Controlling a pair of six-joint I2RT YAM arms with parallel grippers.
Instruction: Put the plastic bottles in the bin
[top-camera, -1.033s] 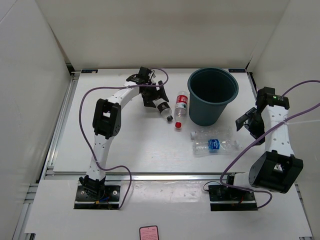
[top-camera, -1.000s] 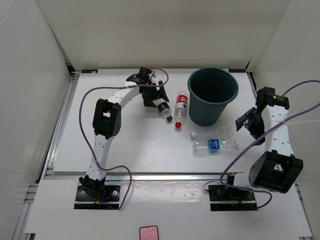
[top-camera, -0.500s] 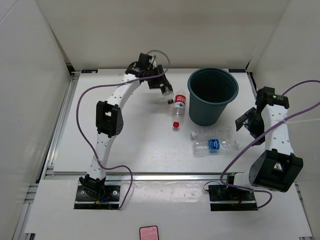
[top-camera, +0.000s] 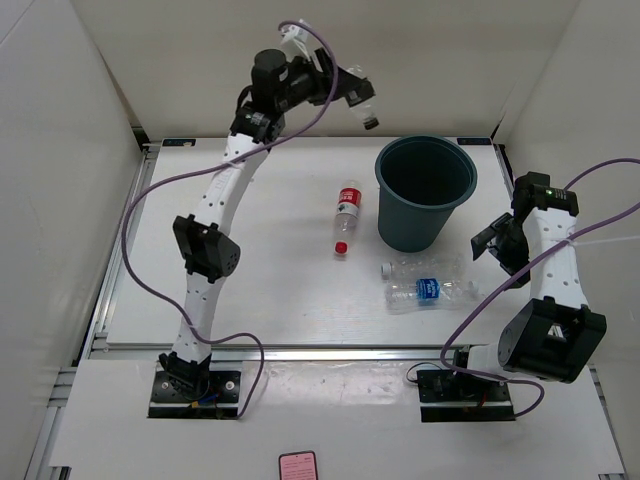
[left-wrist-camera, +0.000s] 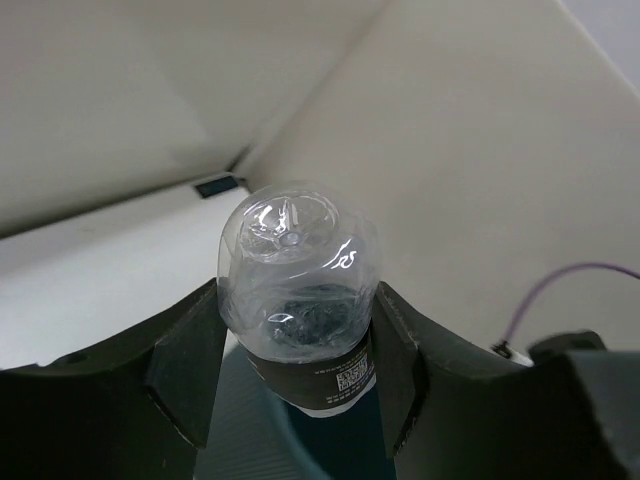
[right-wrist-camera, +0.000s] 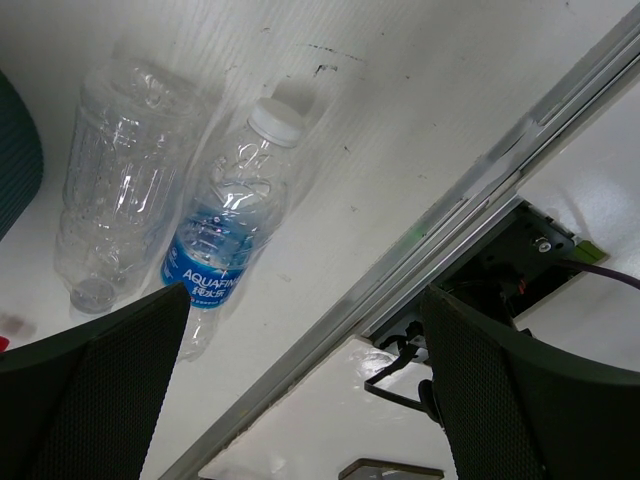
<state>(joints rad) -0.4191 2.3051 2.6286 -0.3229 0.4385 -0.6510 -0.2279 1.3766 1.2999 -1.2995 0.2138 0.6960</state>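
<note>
The left gripper carries the black-labelled bottle to the right in the top view, over the bin's opening (top-camera: 427, 172) (left-wrist-camera: 348, 442) next, because the bottle still hangs short of the bin's rim.
My left gripper (top-camera: 345, 88) is raised high at the back, shut on the black-labelled plastic bottle (top-camera: 363, 105), whose cap end points down and right. In the left wrist view the bottle's (left-wrist-camera: 300, 300) base faces the camera between the fingers, and the bin's dark inside (left-wrist-camera: 250, 435) shows below it. The teal-grey bin (top-camera: 425, 190) stands upright at the back right. A red-labelled bottle (top-camera: 345, 212) lies left of the bin. A blue-labelled bottle (top-camera: 432, 290) and a plain clear one (top-camera: 420, 268) lie in front of it. My right gripper (top-camera: 492, 243) hangs open to their right.
The right wrist view shows the blue-labelled bottle (right-wrist-camera: 225, 250) and the clear bottle (right-wrist-camera: 115, 190) side by side, the metal rail of the table's near edge (right-wrist-camera: 470, 215) and the arm's base with its cables (right-wrist-camera: 500, 290). White walls enclose the table on three sides.
My left arm closed on the black-labelled bottle, lifted it off the table and swung it up and right toward the bin. The red-labelled bottle shifted slightly left. The right arm stayed still.
</note>
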